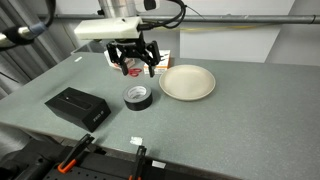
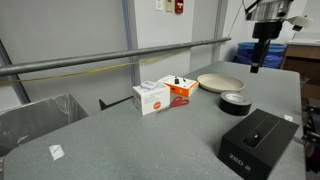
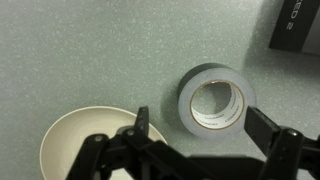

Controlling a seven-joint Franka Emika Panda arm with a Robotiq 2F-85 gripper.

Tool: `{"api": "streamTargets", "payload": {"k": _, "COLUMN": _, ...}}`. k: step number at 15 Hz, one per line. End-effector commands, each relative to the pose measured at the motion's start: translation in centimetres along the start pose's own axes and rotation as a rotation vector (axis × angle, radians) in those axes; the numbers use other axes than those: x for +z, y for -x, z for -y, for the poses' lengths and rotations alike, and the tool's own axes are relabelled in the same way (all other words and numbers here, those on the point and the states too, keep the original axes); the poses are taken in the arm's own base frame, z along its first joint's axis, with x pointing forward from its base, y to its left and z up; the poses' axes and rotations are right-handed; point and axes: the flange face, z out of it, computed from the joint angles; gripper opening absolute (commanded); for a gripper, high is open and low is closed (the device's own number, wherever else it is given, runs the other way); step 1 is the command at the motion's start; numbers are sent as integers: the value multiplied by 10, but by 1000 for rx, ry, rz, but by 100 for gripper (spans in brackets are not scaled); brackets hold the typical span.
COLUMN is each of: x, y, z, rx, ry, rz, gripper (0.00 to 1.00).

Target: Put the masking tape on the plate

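Observation:
I should next lower my gripper's spread fingers to the masking tape lying flat below, astride its side nearest the plate, as its open hole has room for one.
The masking tape is a small black roll lying flat on the grey table, just left of the cream plate. It also shows in an exterior view in front of the plate. My gripper hangs open and empty above the table, a little behind the tape. In the wrist view the tape lies between my spread fingers, and the plate is at the lower left.
A black rectangular box lies at the front left of the table, also seen in the wrist view. A white and an orange carton stand behind. A small white scrap lies near the front edge.

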Motion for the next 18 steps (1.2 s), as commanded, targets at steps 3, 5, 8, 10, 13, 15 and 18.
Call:
{"api": "streamTargets", "payload": {"k": 3, "x": 1, "y": -3, "z": 1, "rx": 14, "ry": 3, "rz": -25, "gripper": 100}}
{"api": "streamTargets", "payload": {"k": 5, "x": 17, "y": -9, "z": 3, "rx": 44, "ry": 7, "rz": -31, "gripper": 100}}
{"api": "streamTargets", "payload": {"k": 8, "x": 43, "y": -18, "z": 8, "rx": 67, "ry": 9, "rz": -42, "gripper": 100}}
{"api": "streamTargets", "payload": {"k": 10, "x": 64, "y": -21, "z": 10, "rx": 80, "ry": 10, "rz": -39, "gripper": 100}}
{"api": "streamTargets", "payload": {"k": 13, "x": 91, "y": -25, "z": 12, "rx": 93, "ry": 22, "rz": -29, "gripper": 100}}
{"api": "streamTargets", "payload": {"k": 15, "x": 106, "y": -28, "z": 12, "rx": 90, "ry": 27, "rz": -13, "gripper": 100}}
{"api": "streamTargets", "payload": {"k": 18, "x": 126, "y": -30, "z": 12, "rx": 86, "ry": 12, "rz": 18, "gripper": 100}}
